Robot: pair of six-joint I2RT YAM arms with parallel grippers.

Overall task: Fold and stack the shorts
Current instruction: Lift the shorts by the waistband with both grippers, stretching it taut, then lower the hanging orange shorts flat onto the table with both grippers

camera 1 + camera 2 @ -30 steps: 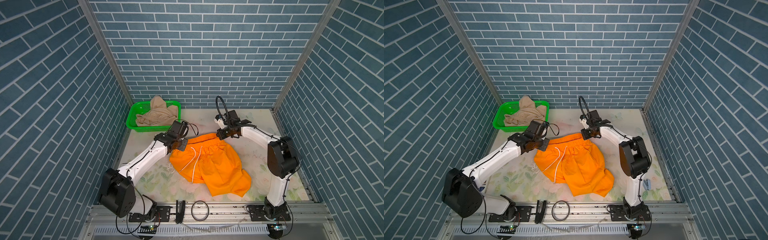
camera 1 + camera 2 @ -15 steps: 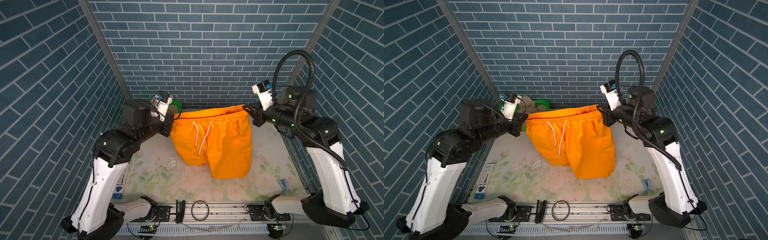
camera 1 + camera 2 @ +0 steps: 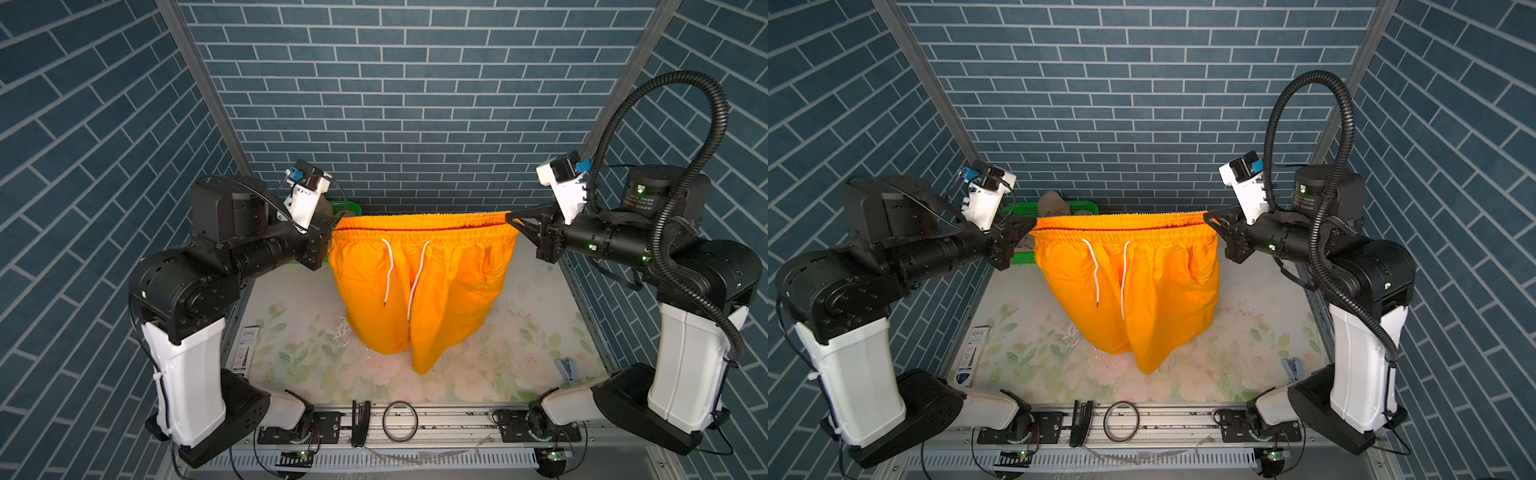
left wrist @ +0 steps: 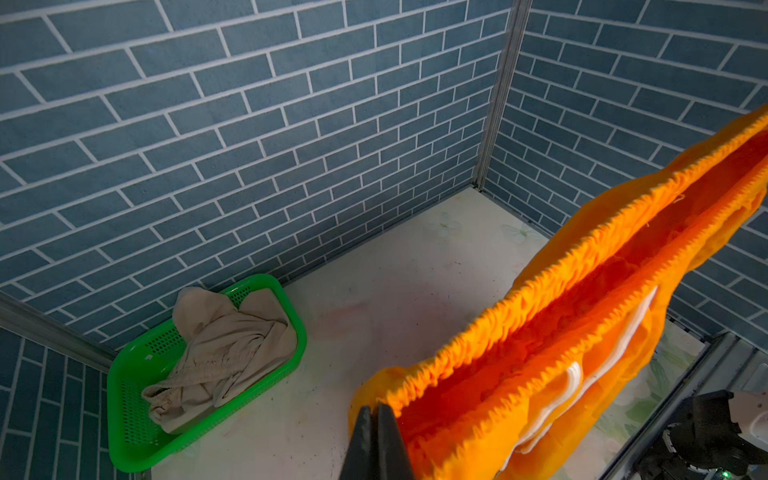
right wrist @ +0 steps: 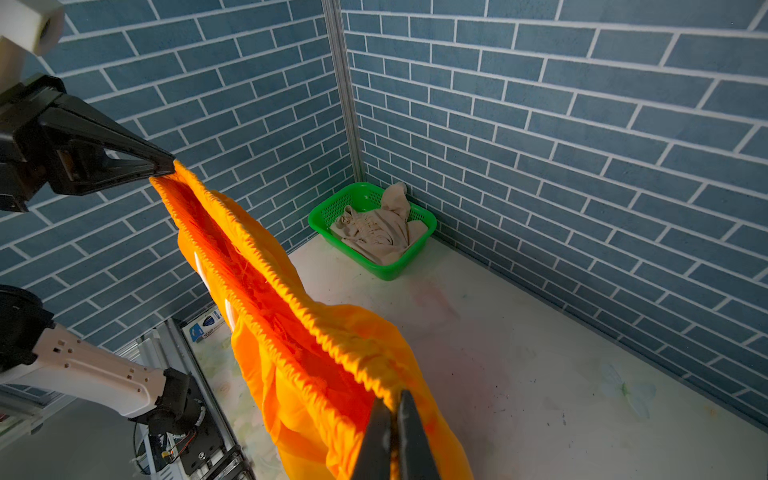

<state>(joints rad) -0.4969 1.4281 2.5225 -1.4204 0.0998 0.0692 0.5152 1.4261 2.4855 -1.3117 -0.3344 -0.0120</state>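
I will move my left gripper outward and down to release the waistband's end on bare tabletop by the back wall (image 4: pixel 369 286).
The orange shorts (image 3: pixel 419 282) (image 3: pixel 1129 286) hang in the air over the middle of the table, with the waistband stretched level between my two grippers and the white drawstrings dangling in front. My left gripper (image 3: pixel 332 226) (image 4: pixel 376 409) is shut on the waistband's left end. My right gripper (image 3: pixel 509 216) (image 5: pixel 395 399) is shut on its right end. The leg hems hang close to the tabletop; contact cannot be told. The beige shorts (image 4: pixel 224 345) (image 5: pixel 378 228) lie crumpled in the green basket (image 4: pixel 124 399) at the back left corner, mostly hidden behind the left arm in both top views.
The floral tabletop (image 3: pixel 519 316) is walled by blue brick panels on three sides. A label card (image 3: pixel 245 345) lies by the left edge and a small blue-grey clip (image 3: pixel 566 368) near the right front. A dark ring (image 3: pixel 400 420) rests on the front rail.
A second ago the orange shorts lay on the table with both grippers low at the waistband. Both arms have risen and spread, lifting the shorts until they hang stretched.
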